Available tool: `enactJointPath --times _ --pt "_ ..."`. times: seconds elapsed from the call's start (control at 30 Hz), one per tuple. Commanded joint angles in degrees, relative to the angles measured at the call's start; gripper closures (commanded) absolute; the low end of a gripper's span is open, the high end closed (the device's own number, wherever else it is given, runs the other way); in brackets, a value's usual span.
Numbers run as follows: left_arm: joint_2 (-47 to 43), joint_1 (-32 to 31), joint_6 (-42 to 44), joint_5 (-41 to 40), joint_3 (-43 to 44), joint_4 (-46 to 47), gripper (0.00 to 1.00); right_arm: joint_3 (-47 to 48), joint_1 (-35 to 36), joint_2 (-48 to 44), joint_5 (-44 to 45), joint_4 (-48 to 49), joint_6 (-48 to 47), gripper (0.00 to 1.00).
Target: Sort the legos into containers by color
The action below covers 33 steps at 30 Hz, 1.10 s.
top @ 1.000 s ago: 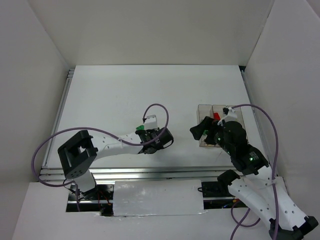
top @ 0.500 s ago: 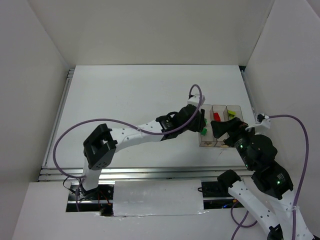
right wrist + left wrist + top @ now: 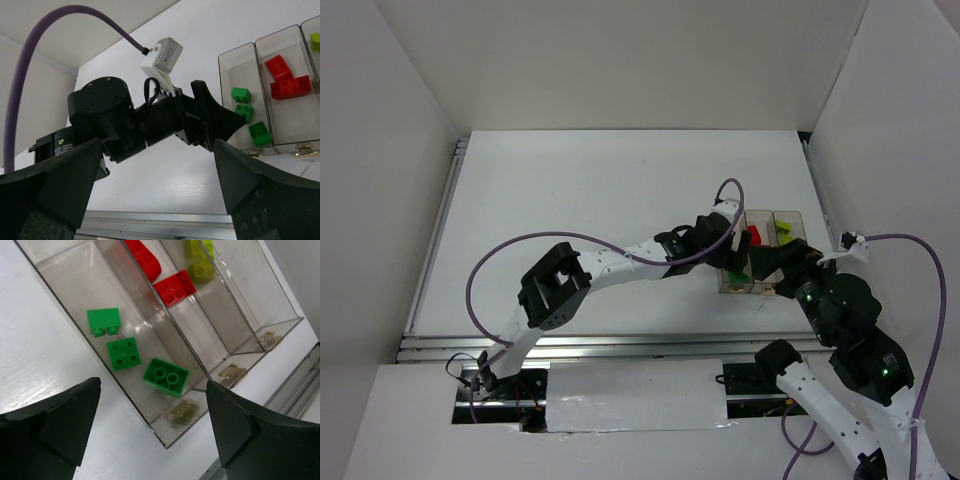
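Note:
I should next move my empty left gripper to the left in the top view and down, because the tabletop beneath its arm lies that way.
Three joined clear containers (image 3: pixel 790 216) (image 3: pixel 75 280) (image 3: pixel 220 70) stand at the right of the table. The left bin holds three green legos (image 3: pixel 166 377) (image 3: pixel 123 353) (image 3: pixel 103 320) (image 3: pixel 260 132). Red legos (image 3: pixel 175 287) (image 3: pixel 291 86) lie in the middle bin, and a yellow-green one (image 3: pixel 200 262) (image 3: pixel 315 40) in the right bin. My left gripper (image 3: pixel 730 256) (image 3: pixel 152 385) hangs open over the near end of the left bin, holding nothing. My right gripper (image 3: pixel 775 266) (image 3: pixel 157 145) is open and empty, near the bins' front end, looking at the left arm.
The left arm (image 3: pixel 620 265) (image 3: pixel 130 120) stretches across the table's middle toward the bins, its purple cable (image 3: pixel 580 240) looping above it. White walls enclose the table, and a metal rail (image 3: pixel 570 345) runs along the near edge.
The left arm swung right from the table's middle to the left bin and opened; a green brick now lies in that bin. The right arm drew back toward the right.

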Motion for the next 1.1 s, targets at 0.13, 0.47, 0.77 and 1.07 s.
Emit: enactJointPath --times 0.13,0.47,0.77,1.07 --pt "-9.8 3.0 -2.0 -8.0 -7.3 1.0 0.0 1.8 0.2 -0.5 0.1 0.2 -0.3 0.0" --pt "-28.4 18.5 -19.8 -25.9 -27.0 -24.6 0.0 -3.8 0.3 5.5 -10.8 6.1 -3.3 0.0" --pt "-33.7 23.9 -17.6 -23.0 -35.3 -23.5 0.03 -7.7 0.3 7.8 -15.1 10.6 -3.2 0.0" --pt "-41.9 25.3 12.1 -6.1 -48.8 -1.0 0.0 -9.9 0.3 8.2 -18.7 11.6 -6.2 0.0"
